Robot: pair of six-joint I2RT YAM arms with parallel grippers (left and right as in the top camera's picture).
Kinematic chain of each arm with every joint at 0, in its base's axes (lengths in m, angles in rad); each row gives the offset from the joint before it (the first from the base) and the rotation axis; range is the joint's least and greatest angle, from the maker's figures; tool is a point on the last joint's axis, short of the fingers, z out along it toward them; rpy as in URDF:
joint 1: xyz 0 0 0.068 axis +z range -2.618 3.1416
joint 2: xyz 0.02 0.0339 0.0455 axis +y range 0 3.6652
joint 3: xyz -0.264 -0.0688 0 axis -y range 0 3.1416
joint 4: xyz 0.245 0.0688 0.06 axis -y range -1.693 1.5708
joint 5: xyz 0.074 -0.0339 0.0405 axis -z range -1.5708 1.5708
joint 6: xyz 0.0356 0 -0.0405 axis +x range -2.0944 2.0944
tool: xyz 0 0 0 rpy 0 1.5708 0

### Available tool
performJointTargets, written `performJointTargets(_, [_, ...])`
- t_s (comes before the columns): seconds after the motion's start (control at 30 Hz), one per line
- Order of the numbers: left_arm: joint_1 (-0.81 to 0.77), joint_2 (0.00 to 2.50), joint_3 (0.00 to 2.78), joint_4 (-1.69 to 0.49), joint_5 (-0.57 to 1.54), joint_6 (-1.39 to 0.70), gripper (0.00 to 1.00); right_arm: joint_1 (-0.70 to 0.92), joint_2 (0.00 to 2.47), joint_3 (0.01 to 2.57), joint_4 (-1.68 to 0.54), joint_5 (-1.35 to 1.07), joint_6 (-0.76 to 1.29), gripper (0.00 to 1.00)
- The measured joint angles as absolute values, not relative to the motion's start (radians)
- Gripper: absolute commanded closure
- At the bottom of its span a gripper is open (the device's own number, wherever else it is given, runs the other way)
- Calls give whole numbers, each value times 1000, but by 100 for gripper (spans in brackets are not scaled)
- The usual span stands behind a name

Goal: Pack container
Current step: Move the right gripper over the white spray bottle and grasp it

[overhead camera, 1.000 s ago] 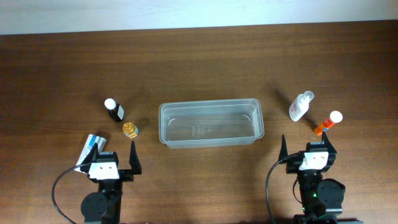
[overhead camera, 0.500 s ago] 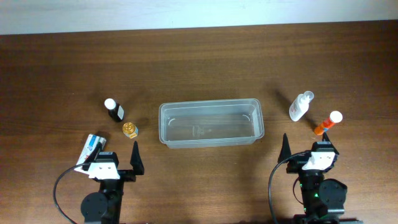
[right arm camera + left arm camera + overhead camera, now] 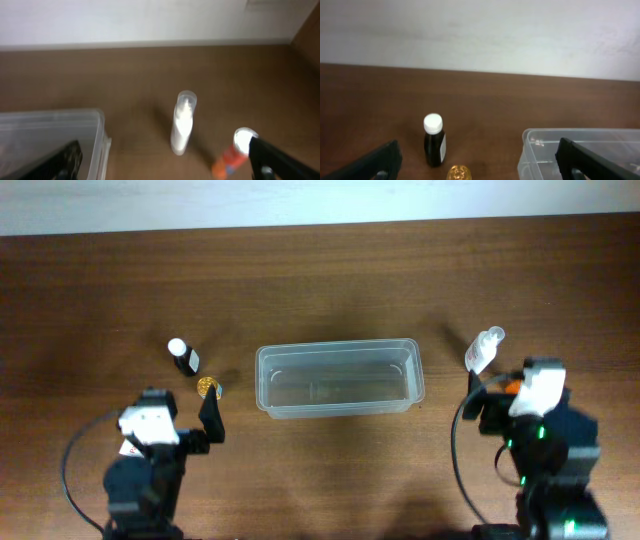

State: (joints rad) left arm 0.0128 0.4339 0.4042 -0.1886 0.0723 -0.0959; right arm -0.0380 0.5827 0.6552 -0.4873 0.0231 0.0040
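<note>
The white spray bottle (image 3: pixel 482 350) stands upright, so my right gripper will next move outward, then tilt down and lower to the top of the bottle.
The clear plastic container (image 3: pixel 340 378) stands empty at the table's middle; it also shows in the left wrist view (image 3: pixel 545 145) and the right wrist view (image 3: pixel 50 125). A black bottle with a white cap (image 3: pixel 183 357) (image 3: pixel 434 145) and a small gold-lidded jar (image 3: pixel 208 387) (image 3: pixel 459 173) stand to its left. A white spray bottle (image 3: pixel 482 350) (image 3: pixel 182 125) and an orange bottle (image 3: pixel 232 155) stand to its right. My left gripper (image 3: pixel 185 415) (image 3: pixel 480 170) is open and empty, just short of the jar. My right gripper (image 3: pixel 505 395) (image 3: pixel 167 167) is open and empty, just short of the spray bottle.
The brown table ends at a pale wall at the back. A white and blue packet lies under my left arm, mostly hidden, with a corner showing (image 3: pixel 127 448). In the overhead view my right wrist hides most of the orange bottle.
Both arms have lifted and moved forward toward the bottles. The left arm now covers the packet. The right arm now covers the orange bottle. Both grippers stay open.
</note>
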Motion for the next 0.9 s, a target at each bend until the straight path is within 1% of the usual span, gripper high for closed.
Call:
performJointTargets(0.07, [13, 525, 480, -235, 73, -96, 1, -38, 694, 769, -585, 23, 4, 2])
performJointTargets(0.27, [13, 868, 786, -479, 77, -99, 1, -38, 1053, 1142, -852, 22, 5, 2])
performJointTargets(0.4, [13, 1097, 1007, -701, 84, -99, 1, -38, 1252, 1340, -982, 23, 4, 2])
performJointTargets(0.47, [13, 1184, 1093, -794, 94, -99, 1, -38, 1336, 1411, -1012, 23, 4, 2])
performJointTargets(0.57, [13, 1287, 1187, -883, 106, -99, 1, -38, 1441, 1475, -1024, 23, 4, 2])
performJointTargets(0.63, [13, 1333, 1215, -904, 110, -99, 1, -39, 1489, 1488, -1026, 23, 4, 2])
performJointTargets(0.77, [13, 1369, 1221, -918, 117, -99, 1, -56, 1562, 1491, -1046, 15, 4, 2])
performJointTargets(0.9, [13, 1375, 1221, -910, 118, -99, 1, -120, 1629, 1491, -1048, -28, 4, 2])
